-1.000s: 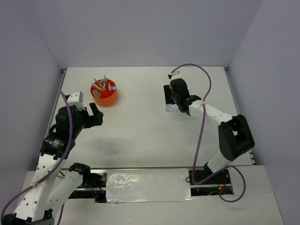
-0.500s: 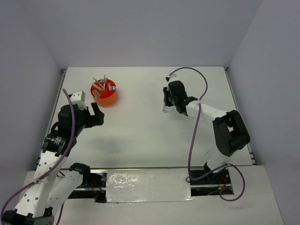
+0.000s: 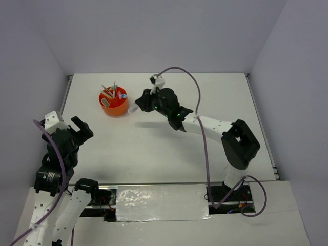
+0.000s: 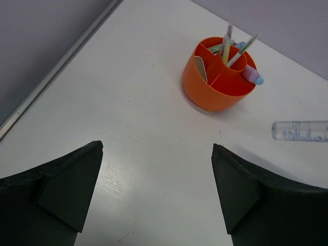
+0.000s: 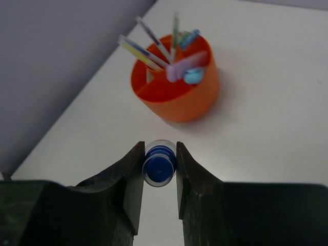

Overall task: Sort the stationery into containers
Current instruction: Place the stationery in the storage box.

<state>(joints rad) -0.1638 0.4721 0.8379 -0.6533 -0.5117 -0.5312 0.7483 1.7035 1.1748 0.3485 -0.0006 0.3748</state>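
I need to move my right gripper to the left in the top view first, to get the bottle over the organizer's near section [image 3: 117, 103] [image 5: 165, 91], which is open beside the lilac marker.
The round orange organizer [image 3: 114, 101] [image 4: 220, 77] [image 5: 177, 87] stands at the table's far left. It holds thin pens [image 4: 230, 43], a light purple highlighter [image 4: 249, 73] and a blue piece [image 5: 193, 76]. My right gripper [image 3: 139, 106] [image 5: 159, 154] hovers just right of the organizer, shut on a small clear bottle with a blue cap [image 5: 159, 163] [image 3: 132, 108]. That bottle also shows in the left wrist view as a clear tube [image 4: 300, 130] above the table. Far back at the near left, my left gripper [image 3: 82, 128] [image 4: 156, 159] is open with nothing between its fingers.
The white table [image 3: 154, 148] is walled in by grey panels on the left, back and right. A metal strip [image 4: 51, 77] runs along the table's left edge. The right arm's purple cable [image 3: 192, 84] arches over the table's middle.
My right gripper closed on the bottle and swung left from the table's right-centre to beside the organizer. The left arm pulled back toward the near left corner.
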